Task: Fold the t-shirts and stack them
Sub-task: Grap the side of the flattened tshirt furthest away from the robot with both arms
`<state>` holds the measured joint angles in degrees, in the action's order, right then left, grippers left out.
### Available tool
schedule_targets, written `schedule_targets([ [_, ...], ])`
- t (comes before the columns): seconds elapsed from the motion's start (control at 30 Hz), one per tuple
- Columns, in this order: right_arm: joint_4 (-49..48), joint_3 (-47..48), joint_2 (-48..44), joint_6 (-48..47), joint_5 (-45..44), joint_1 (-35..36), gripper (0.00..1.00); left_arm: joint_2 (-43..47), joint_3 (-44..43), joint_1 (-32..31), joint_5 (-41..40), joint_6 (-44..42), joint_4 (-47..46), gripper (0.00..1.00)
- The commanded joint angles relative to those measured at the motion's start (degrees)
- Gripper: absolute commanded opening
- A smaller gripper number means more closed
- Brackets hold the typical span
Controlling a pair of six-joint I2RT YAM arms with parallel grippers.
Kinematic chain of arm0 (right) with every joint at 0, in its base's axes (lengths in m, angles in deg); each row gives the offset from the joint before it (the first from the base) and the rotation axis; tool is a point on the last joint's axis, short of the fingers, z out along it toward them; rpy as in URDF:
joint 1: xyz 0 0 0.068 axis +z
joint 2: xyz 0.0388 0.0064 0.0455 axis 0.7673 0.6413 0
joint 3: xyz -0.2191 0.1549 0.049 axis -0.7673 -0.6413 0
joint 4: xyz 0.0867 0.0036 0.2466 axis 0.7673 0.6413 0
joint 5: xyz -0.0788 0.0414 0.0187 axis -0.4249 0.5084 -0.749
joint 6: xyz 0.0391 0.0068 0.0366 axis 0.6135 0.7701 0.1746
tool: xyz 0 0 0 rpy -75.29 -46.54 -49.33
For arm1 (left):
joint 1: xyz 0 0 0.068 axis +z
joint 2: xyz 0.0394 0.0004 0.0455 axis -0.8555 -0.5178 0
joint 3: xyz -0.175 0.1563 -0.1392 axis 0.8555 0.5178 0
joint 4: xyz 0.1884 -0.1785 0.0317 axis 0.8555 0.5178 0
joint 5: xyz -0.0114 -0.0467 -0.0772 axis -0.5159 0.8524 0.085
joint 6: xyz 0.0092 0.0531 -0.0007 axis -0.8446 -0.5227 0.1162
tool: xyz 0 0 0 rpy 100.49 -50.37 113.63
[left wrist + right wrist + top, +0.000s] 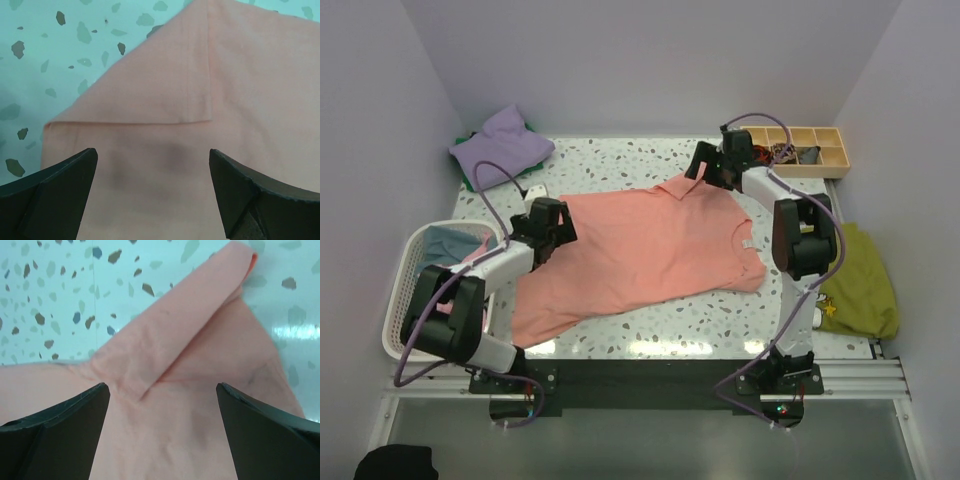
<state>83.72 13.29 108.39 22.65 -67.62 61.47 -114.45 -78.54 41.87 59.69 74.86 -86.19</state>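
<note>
Next, my right gripper moves slightly outward and down onto the folded flap at the shirt's far corner [700, 172] [202, 310], as its raised edge lies just beyond my open fingers.
A large salmon-pink t-shirt [650, 250] lies spread across the middle of the table. My left gripper [558, 226] hovers over its left edge. It is open, and a flat stretch of the pink cloth [165, 100] shows between the fingers, with a folded-over corner just beyond. My right gripper [702, 168] is over the shirt's far corner, also open, above a folded flap of the shirt [170, 340]. Neither gripper holds the cloth. A lavender t-shirt [502, 146] lies bunched at the back left. A green one [865, 285] lies on the table's right side.
A white basket [402, 300] at the left edge holds light blue cloth [448, 240] and some pink cloth. A wooden compartment tray [810, 150] with small items sits at the back right. Purple cables loop from both arms.
</note>
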Motion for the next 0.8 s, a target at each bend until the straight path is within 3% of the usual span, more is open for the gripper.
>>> schedule_targets([
  [0.0,2.49,9.92,5.35,3.78,3.63,-1.77,0.91,-2.88,-4.28,1.92,0.41,-0.45,-3.47,0.98],
  [0.2,6.18,19.68,12.12,5.54,3.99,-2.65,0.89,-7.37,-8.85,2.62,2.25,-1.15,-2.24,0.97],
  [0.77,10.58,29.63,20.13,5.81,3.80,-3.44,0.88,-19.67,-15.62,4.29,6.74,-3.35,-1.19,0.89],
])
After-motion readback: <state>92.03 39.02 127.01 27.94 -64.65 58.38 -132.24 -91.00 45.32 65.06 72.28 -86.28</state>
